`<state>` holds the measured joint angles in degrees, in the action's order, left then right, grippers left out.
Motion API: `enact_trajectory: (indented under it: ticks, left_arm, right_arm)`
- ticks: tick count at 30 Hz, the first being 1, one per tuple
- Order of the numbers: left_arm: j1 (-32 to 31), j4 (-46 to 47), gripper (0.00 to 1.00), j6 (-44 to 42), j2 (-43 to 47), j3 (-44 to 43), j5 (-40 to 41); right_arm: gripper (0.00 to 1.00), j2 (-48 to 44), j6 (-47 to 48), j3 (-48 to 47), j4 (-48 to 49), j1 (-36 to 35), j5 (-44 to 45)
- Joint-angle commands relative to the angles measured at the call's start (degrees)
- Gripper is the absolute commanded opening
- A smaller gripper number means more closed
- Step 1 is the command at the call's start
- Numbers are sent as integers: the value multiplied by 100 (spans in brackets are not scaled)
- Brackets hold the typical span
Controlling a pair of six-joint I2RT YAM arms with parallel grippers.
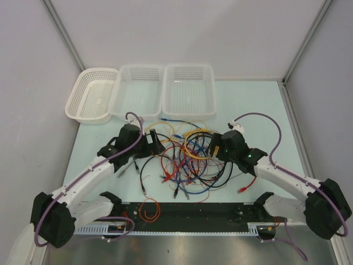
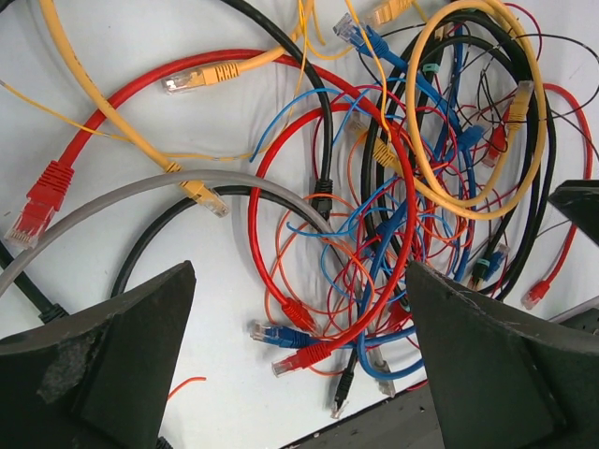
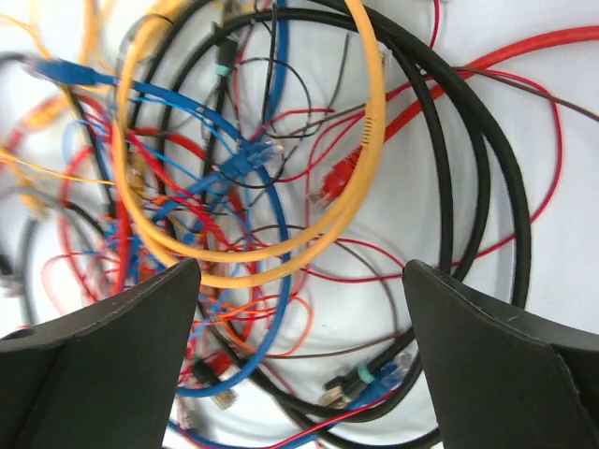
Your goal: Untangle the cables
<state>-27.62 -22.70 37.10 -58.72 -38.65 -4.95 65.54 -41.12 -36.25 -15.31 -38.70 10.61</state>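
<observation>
I will next move my right gripper down onto the near side of the yellow loop and close it there, because this loop lies on top of the blue cables.
The cables (image 1: 185,160) lie in one tangled heap of red, blue, black, yellow and orange on the white table between my two grippers. My left gripper (image 1: 154,142) is at the heap's left edge, open and empty. In the left wrist view (image 2: 299,374) its jaws stand wide above a red loop (image 2: 253,187), a blue plug (image 2: 271,334) and a grey cable (image 2: 140,192). My right gripper (image 1: 216,146) is at the heap's right edge, open and empty. In the right wrist view (image 3: 299,365) it hovers over a yellow loop (image 3: 370,140), black cables (image 3: 487,187) and a blue cable (image 3: 271,234).
Three white mesh baskets (image 1: 91,94), (image 1: 138,88), (image 1: 188,88) stand in a row at the back. A thin orange wire loop (image 1: 149,211) lies on the black strip at the near edge. A red plug (image 1: 242,189) sticks out at the heap's lower right.
</observation>
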Motion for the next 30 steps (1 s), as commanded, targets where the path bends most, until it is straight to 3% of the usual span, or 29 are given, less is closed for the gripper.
enact_trajectory:
  ticks: [1, 10, 13, 14, 15, 17, 21, 30]
  left_arm:
    - [-25, 275, 100, 104, 89, 103, -137]
    - [-25, 240, 100, 69, 106, 148, -147]
    - [-25, 187, 99, 52, 150, 148, -111]
    - [-25, 169, 100, 43, 168, 130, -68]
    - [-25, 126, 100, 43, 229, 130, -24]
    - [-25, 55, 100, 43, 352, 104, 73]
    - [-25, 108, 100, -10, 677, -27, 240]
    - [-42, 871, 100, -423, 853, -923, -295]
  right_arm:
    - [96, -156, -581, 30, 608, 274, -514]
    - [81, 749, -713, 39, 1056, 565, -999]
    - [54, 821, -687, 39, 1179, 706, -1132]
    - [25, 577, -660, 39, 1206, 697, -1062]
    - [13, 400, -599, 39, 1215, 610, -783]
    - [0, -300, -502, -100, 1154, 460, -518]
    - [0, -1095, 111, -950, 549, -66, 37]
    - [0, -1087, 957, -3317, -464, -524, -261]
